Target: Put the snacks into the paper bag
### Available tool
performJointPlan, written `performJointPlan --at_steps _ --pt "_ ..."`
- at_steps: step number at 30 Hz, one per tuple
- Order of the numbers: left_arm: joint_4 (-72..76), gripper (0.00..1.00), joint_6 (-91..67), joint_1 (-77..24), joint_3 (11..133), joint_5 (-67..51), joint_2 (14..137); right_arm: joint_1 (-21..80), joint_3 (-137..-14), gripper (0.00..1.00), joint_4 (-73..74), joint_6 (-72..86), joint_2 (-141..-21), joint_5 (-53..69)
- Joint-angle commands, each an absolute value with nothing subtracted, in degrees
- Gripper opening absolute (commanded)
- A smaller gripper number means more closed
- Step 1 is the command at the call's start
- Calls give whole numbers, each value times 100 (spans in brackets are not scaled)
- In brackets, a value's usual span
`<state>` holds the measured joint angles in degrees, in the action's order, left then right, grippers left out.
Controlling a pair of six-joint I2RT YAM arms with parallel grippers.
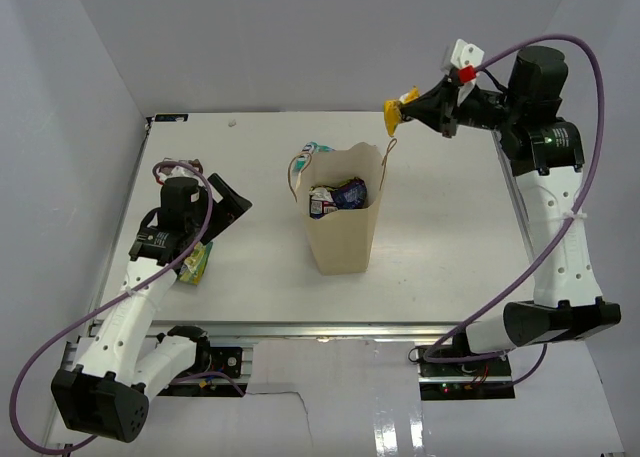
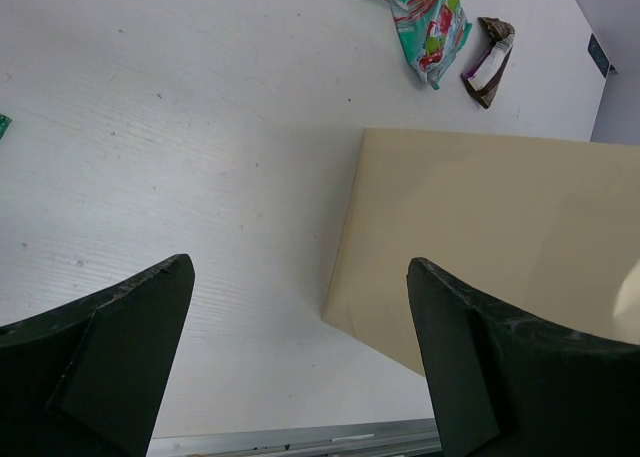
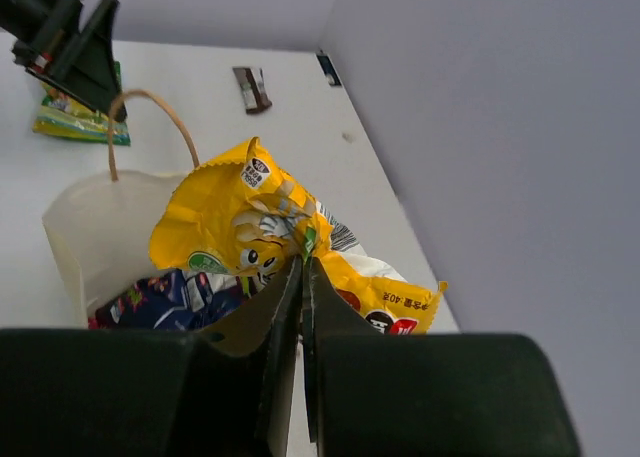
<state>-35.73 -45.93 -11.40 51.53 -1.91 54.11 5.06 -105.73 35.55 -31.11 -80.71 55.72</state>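
Note:
The green-yellow pouch's bottom edge [image 1: 202, 264] is outside the paper bag, so my open left gripper will next move down and left in the top view onto it.
The tan paper bag [image 1: 340, 242] stands upright mid-table, with a purple-black chip bag [image 1: 348, 192] and another packet inside. My right gripper [image 1: 405, 109] is shut on the yellow candy packet [image 1: 393, 117] and holds it high, behind and right of the bag. In the right wrist view the packet [image 3: 240, 217] hangs over the bag's open top [image 3: 90, 237]. My left gripper [image 1: 228, 199] is open and empty, left of the bag [image 2: 480, 237]. A green-yellow pouch [image 1: 198, 265] lies under my left arm. A teal-white packet [image 2: 430, 17] and a small brown bar [image 2: 490, 52] lie beyond the bag.
White enclosure walls [image 1: 90, 127] close in the left, back and right of the table. A metal rail [image 1: 330, 329] runs along the front edge. A brown bar [image 3: 252, 87] lies on the table toward the far corner in the right wrist view.

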Motion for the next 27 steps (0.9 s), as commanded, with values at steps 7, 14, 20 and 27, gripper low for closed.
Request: performJointPlan --at_steps 7,14,20,27 --pt "-3858 98 -4702 -1116 5335 131 5115 2609 -11145 8 3620 -4207 -8639 3888" --pt "-4306 98 -5105 -1116 5291 483 5097 3110 -10433 9 3867 -4912 -8614 3086" --pt "-5070 98 -5835 -1099 5501 1245 5483 3489 -9959 36 4017 -5300 -8508 2663" --pt "-5695 98 -6609 -897 5687 1793 5836 3384 -10528 60 3789 -4677 -8569 2558"
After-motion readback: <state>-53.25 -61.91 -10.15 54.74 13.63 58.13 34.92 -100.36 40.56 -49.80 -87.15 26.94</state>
